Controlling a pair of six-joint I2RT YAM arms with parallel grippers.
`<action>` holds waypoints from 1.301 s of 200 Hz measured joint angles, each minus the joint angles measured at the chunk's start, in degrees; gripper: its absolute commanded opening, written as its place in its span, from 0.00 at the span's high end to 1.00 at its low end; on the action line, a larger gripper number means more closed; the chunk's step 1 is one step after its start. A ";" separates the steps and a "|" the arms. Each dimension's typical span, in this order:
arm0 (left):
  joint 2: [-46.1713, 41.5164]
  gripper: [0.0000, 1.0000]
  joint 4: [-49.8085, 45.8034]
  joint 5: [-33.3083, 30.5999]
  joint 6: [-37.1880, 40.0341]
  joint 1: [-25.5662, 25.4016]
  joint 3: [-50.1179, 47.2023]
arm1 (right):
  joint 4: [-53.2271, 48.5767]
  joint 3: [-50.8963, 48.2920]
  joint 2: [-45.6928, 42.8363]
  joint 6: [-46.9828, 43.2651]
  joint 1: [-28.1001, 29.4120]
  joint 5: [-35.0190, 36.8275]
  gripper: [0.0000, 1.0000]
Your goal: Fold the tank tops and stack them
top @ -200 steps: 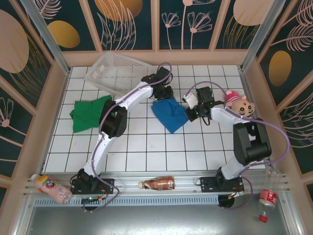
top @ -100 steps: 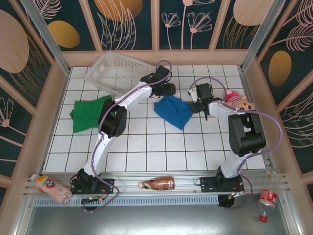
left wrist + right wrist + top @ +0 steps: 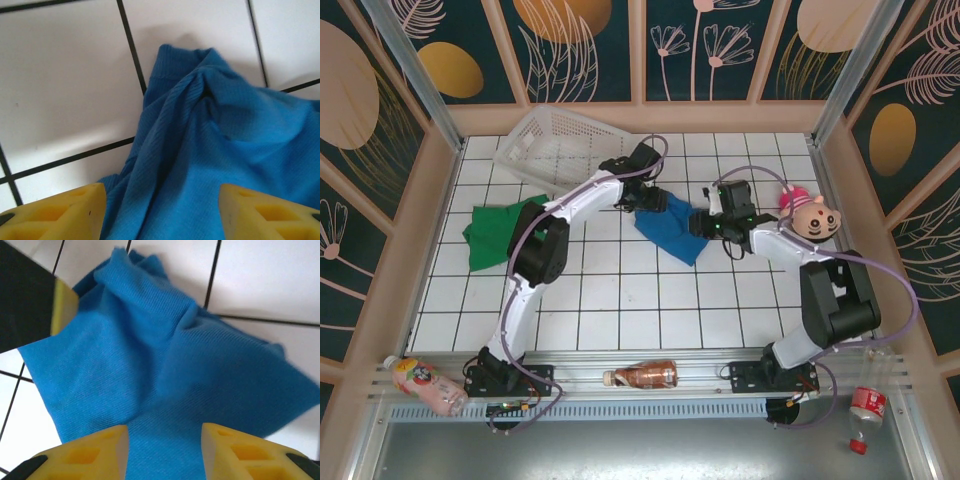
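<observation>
My open left gripper comes down onto the long fold of blue cloth next, because that fold already runs into the gap between the gripper's yellow fingers.
The blue tank top (image 3: 670, 228) lies crumpled in a loose fold on the white tiled table, a little behind the centre. My left gripper (image 3: 642, 196) hovers at its far left corner, open, with blue cloth (image 3: 210, 150) spread beneath its yellow fingers (image 3: 65, 212). From the right side my right gripper (image 3: 704, 222) reaches over the same top, also open, and the cloth (image 3: 150, 355) lies flat under the gap between its fingers (image 3: 245, 450). The green tank top (image 3: 500, 232) lies bunched at the left of the table, apart from both arms.
A white lattice basket (image 3: 555, 145) rests tilted at the back left. A pink plush toy (image 3: 807, 212) sits by the right wall. Bottles lie on the front rail at the left (image 3: 420, 385), the middle (image 3: 642, 375) and the right (image 3: 865, 408). Wooden walls surround the table.
Both grippers have opened and let go of the blue top, which now rests on the table. The left gripper has shifted slightly nearer, the right one slightly left.
</observation>
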 measured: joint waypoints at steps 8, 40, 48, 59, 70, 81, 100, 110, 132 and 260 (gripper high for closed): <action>1.77 0.39 -0.57 -0.02 0.55 0.11 1.46 | 0.94 -0.81 0.66 0.76 0.09 -0.59 0.57; 7.93 0.38 -2.25 -0.42 2.08 0.61 6.73 | 3.28 -5.66 2.69 2.56 0.04 -1.57 0.58; 8.13 0.38 -2.80 -0.17 2.27 0.72 7.78 | 3.26 -6.84 3.04 3.23 0.00 -1.57 0.58; 8.70 0.38 -2.56 0.17 2.36 0.87 9.33 | 3.63 -8.50 3.06 4.28 -0.24 -1.75 0.59; 9.11 0.38 -2.12 1.14 2.45 1.07 9.92 | 3.76 -9.11 3.08 5.29 -0.48 -1.75 0.59; 9.49 0.38 -1.60 2.78 2.27 1.29 9.99 | 4.00 -9.14 3.08 6.29 -0.61 -1.70 0.59; 9.97 0.40 -0.90 5.81 1.66 1.68 9.99 | 4.07 -9.16 3.15 7.74 -0.87 -1.73 0.59; 10.05 0.41 -0.55 7.50 1.31 2.10 9.99 | 4.09 -9.16 3.15 8.24 -1.16 -1.73 0.59; 10.16 0.51 -0.39 9.14 0.74 2.51 9.84 | 4.09 -9.18 3.17 9.09 -1.75 -1.75 0.59; -1.27 1.00 1.51 15.45 -3.17 1.18 -5.95 | 3.39 -6.91 -3.39 7.13 -6.45 -6.03 0.47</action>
